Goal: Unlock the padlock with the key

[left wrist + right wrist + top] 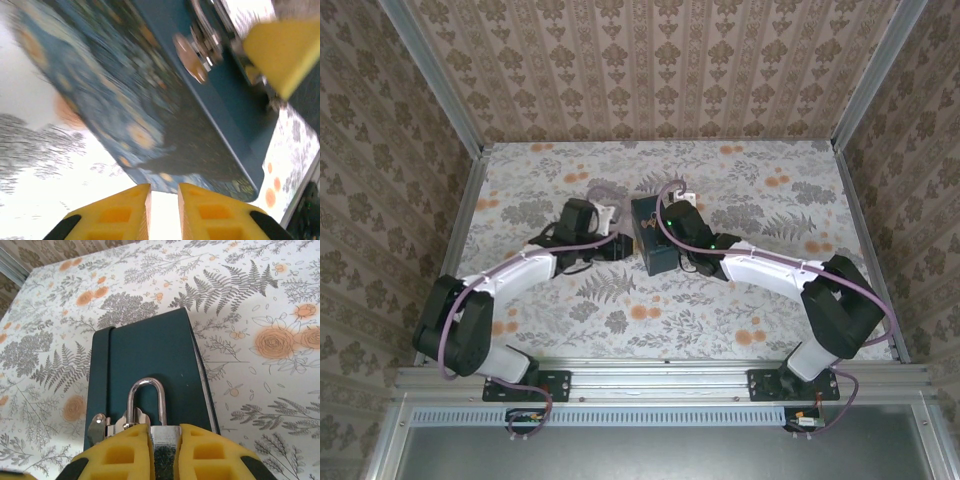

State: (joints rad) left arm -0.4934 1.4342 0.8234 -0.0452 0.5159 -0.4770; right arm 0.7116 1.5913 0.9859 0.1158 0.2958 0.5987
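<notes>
The tabletop beside the box is clear, so the robot's right gripper will next lift the padlock (165, 440) up off the hasp, carry it away from the box and go down to let go of it.
The padlock (165, 440) is a small silver metal lock. Its shackle (148, 384) passes through a hasp (107, 424) on the edge of a dark-blue box (145, 347). My right gripper (165, 428) is shut on the padlock's body, one yellow finger on each side. The box's broad face (145, 115) carries a yellow-swirled starry-night print. My left gripper (164, 191) sits just below that face with a narrow gap between its fingers, and I see only bright table through the gap. The key is hidden. In the top view both grippers meet at the box (652, 243).
The table (260, 300) has a white cloth printed with grey ferns and orange flowers. Patterned walls (650, 60) enclose it at the back and both sides. The right gripper's yellow finger (285, 52) shows beside the metal fittings (197, 47) in the left wrist view.
</notes>
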